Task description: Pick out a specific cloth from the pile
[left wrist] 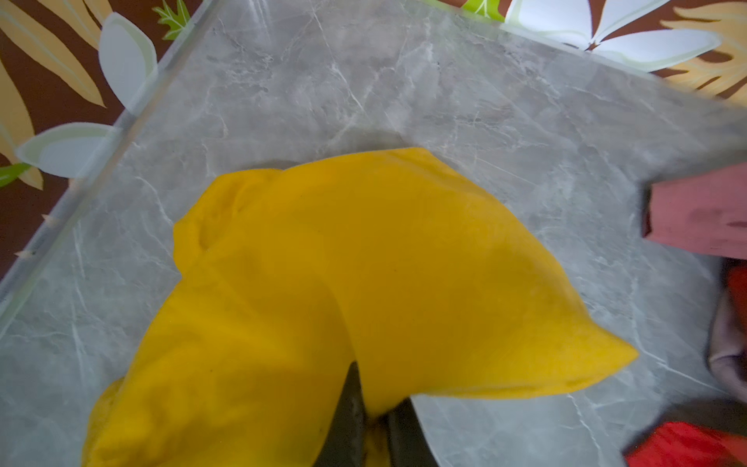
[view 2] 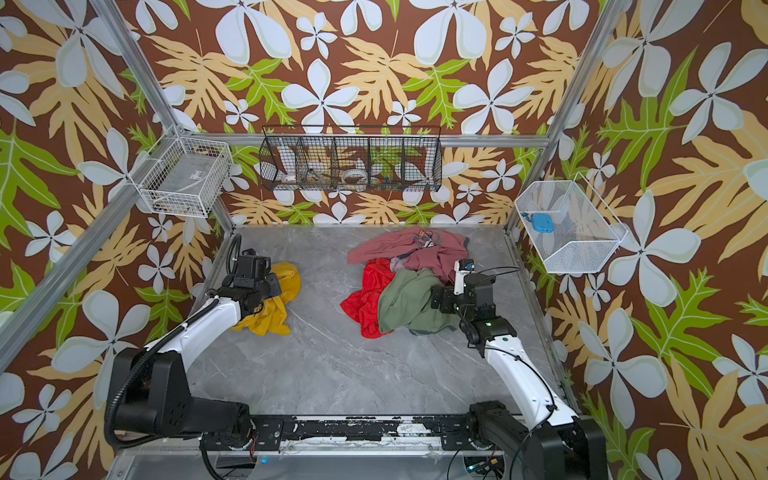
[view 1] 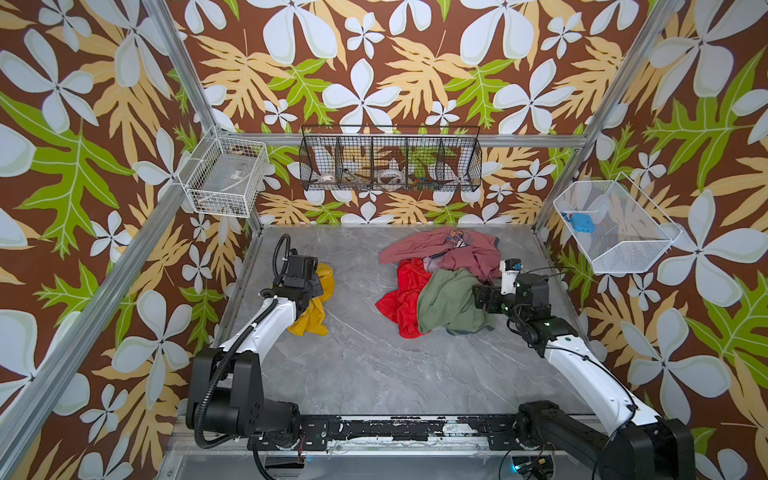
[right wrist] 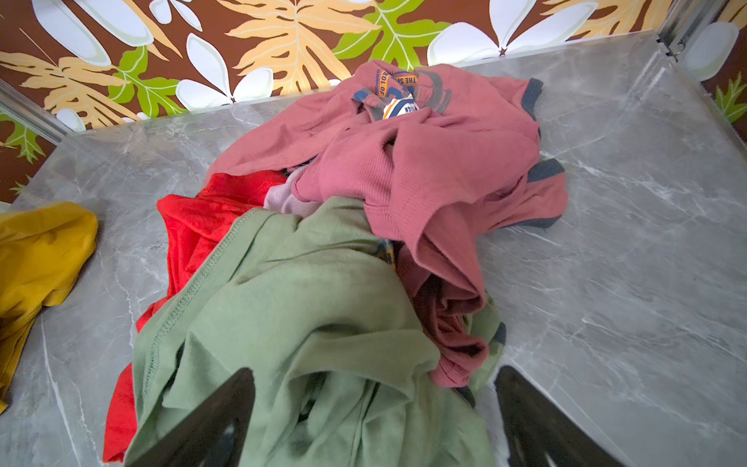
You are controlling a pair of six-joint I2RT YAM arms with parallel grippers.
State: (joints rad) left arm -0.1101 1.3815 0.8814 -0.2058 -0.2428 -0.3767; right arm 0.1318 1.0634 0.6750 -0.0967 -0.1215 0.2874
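Note:
My left gripper lowers back and toward the pile next to release the fold, since the bare tabletop [view 1: 339, 315] [left wrist: 517, 432] beside the cloth lies below and back of the gripper.
The mustard-yellow cloth [view 1: 316, 318] [view 2: 276, 313] lies apart from the pile, on the left of the grey table. My left gripper [left wrist: 374, 420] is shut on a fold of the cloth [left wrist: 364, 263], which is pinched between its fingers. In both top views the gripper's tips are hidden by the wrist and fabric. The pile [view 1: 440, 266] [view 2: 409, 257] of pink, red [right wrist: 194, 226] and sage-green [right wrist: 303, 303] garments sits at the back right. My right gripper [right wrist: 374, 404] [view 1: 482, 296] stands open over the green garment's near edge, one finger on each side of it, holding nothing.
The marble-grey table [view 1: 374, 365] is walled by flowered panels. Wire baskets hang above it: white at left [view 1: 226, 174], black at the back [view 1: 390, 160], white at right [view 1: 615, 226]. A black rail [view 1: 407, 430] carries both arm bases along the front edge.

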